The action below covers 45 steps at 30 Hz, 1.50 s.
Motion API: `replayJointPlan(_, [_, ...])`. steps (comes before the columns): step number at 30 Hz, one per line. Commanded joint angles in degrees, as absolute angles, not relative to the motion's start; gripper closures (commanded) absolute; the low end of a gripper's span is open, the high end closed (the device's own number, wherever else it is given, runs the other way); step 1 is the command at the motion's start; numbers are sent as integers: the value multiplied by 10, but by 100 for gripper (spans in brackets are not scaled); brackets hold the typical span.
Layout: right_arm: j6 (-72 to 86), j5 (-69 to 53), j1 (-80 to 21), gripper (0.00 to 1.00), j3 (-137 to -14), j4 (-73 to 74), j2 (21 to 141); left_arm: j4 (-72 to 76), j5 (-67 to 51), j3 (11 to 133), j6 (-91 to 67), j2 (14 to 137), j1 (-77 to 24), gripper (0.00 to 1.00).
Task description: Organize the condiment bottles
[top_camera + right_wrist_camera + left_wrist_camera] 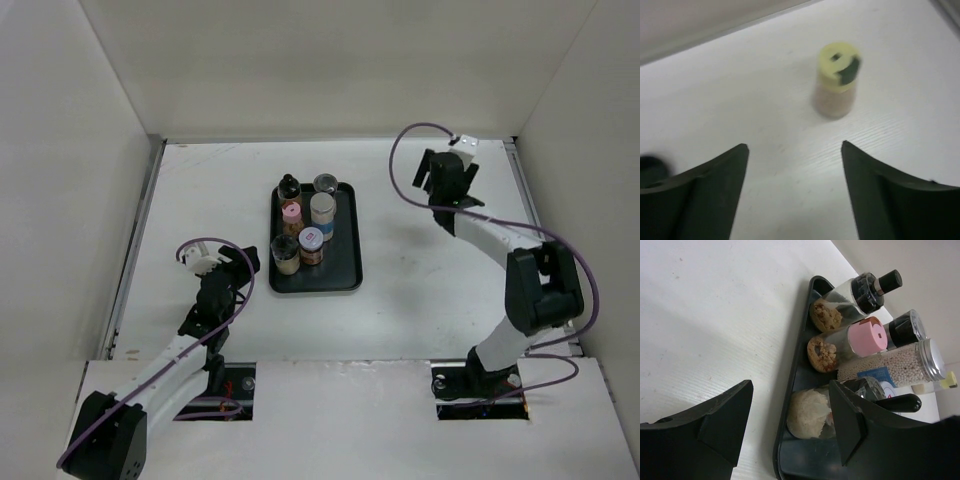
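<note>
The bottle stands on the tabletop outward of and below my open fingers, so next my right gripper will move outward and down to close on the yellow lid [839, 66].
Six condiment bottles stand in a black tray [346, 256]: a black-capped bottle [289, 187], a silver-lidded jar [324, 184], a pink-lidded one [291, 212], a cream-lidded one [322, 207], a labelled one [311, 241] and a dark-lidded jar [285, 250]. My left gripper [243, 263] is open and empty, just left of the tray's near corner. In the left wrist view its gripper [790, 390] frames a jar of pale contents [807, 417]. My right gripper [447, 168] is open and empty at the back right. A yellow-lidded bottle [836, 80] stands on the table ahead of the gripper [794, 146]; it is hidden in the top view.
The tray's rim [798, 362] lies between my left fingers. White walls enclose the table on the left, back and right. The right arm's purple cable [400, 150] loops above the table near the tray's back right.
</note>
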State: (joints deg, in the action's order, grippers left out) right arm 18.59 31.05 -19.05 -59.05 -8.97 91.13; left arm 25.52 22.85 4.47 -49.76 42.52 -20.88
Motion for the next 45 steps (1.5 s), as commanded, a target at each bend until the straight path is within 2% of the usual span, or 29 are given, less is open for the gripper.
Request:
replayJointPlan(1, [151,292,-134,13,-676,-91,953,287,224,42,-501,421,-205,39])
replayJointPlan(7, [123,261,-66,8,-841,-6,1089,292,228,45,-501,432,-209,39])
replayJointPlan(16, [122,195,-37,14,-901,20,1157,304,232,47,-496,447,-213,39])
replayJointPlan(21, [120,202,-40,26,-889,24,1158,307,233,48,-496,451,-215,39])
replayJointPlan(25, [124,218,-44,50,-875,13,1149,306,235,48,-496,446,-215,39])
replayJointPlan(28, [127,231,-51,58,-850,-6,1114,305,236,48,-495,450,-215,39])
replayJointPlan(34, [165,238,-103,59,-732,-41,966,302,236,49,-496,448,-210,39])
replayJointPlan(40, [211,240,-245,59,-587,-66,825,304,229,46,-502,442,-209,38])
replayJointPlan(45, [229,250,-377,58,-547,-78,795,293,228,47,-503,433,-204,37])
